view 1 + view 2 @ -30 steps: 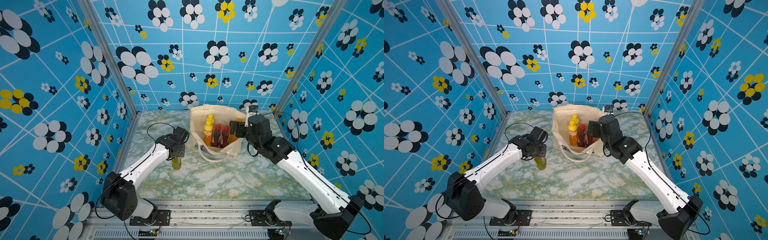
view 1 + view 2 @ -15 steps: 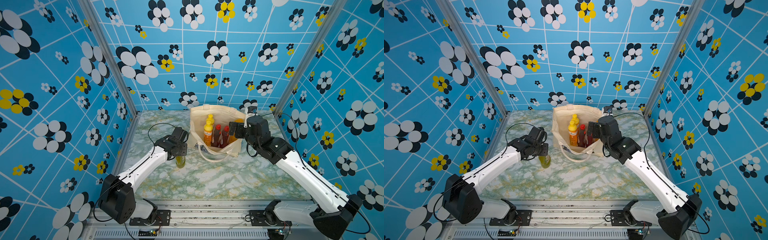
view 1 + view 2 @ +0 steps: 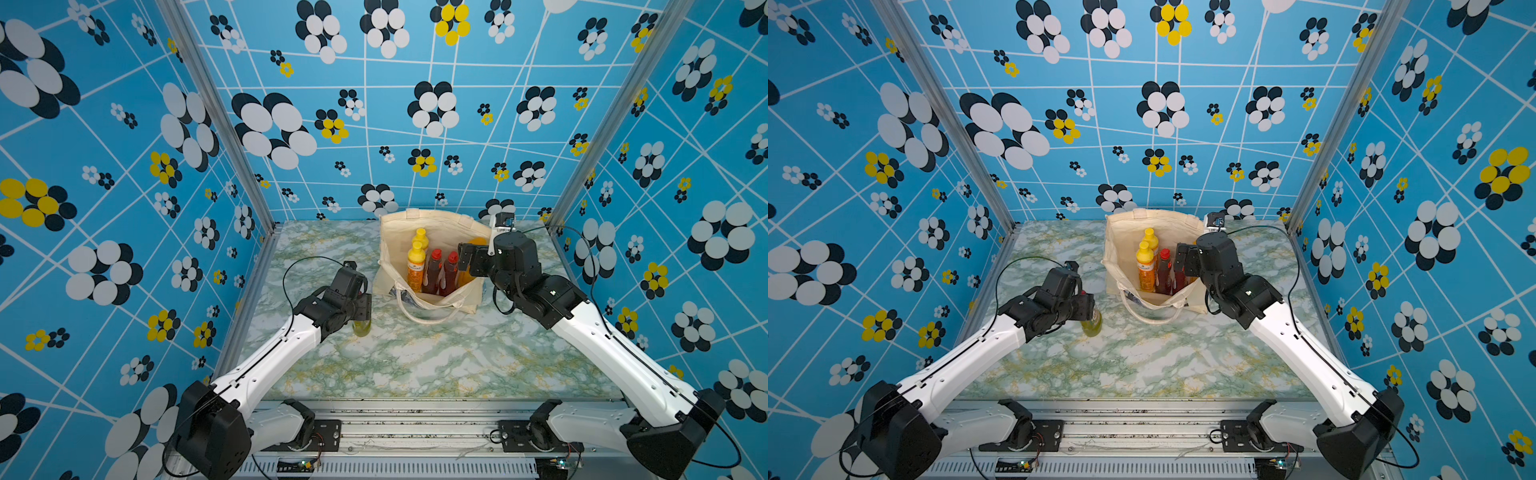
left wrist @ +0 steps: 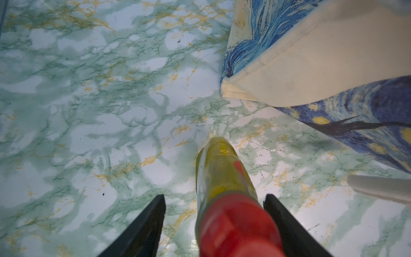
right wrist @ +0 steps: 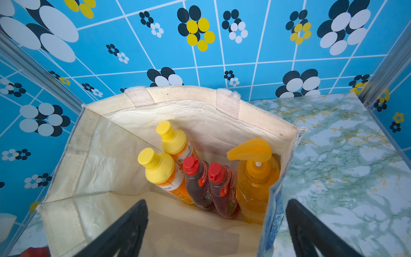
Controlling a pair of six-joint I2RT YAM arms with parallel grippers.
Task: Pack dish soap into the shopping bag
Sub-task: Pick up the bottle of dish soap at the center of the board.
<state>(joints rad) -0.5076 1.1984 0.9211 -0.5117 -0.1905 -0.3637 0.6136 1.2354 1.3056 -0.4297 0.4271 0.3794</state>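
Note:
My left gripper moves down along the bottle next and closes on its olive-green body [image 3: 1092, 325] [image 4: 224, 179], because my open fingers are only level with the red cap.
An olive-green dish soap bottle [image 4: 220, 164] with a red cap stands on the marble table, left of the shopping bag [image 3: 432, 224], and shows in both top views [image 3: 361, 328] [image 3: 1092, 326]. My left gripper [image 4: 214, 197] is open around its cap, with a clear gap on one side. The cream bag [image 5: 178, 93] holds two yellow-capped orange bottles [image 5: 155, 164], two red-capped dark red bottles [image 5: 195, 178] and an orange pump bottle [image 5: 255, 175]. My right gripper [image 5: 216, 201] is open and straddles the bag's right wall, holding nothing.
The bag's loop handle [image 3: 424, 316] lies on the table [image 3: 415, 365] in front of the bag. Its blue swirly outside [image 4: 355, 124] is close beside the green bottle. Patterned blue walls enclose the table at the back and on both sides.
My left gripper moved the green bottle a little to the right, nearer the bag. Its jaws now stand apart from the cap. The right arm has not moved.

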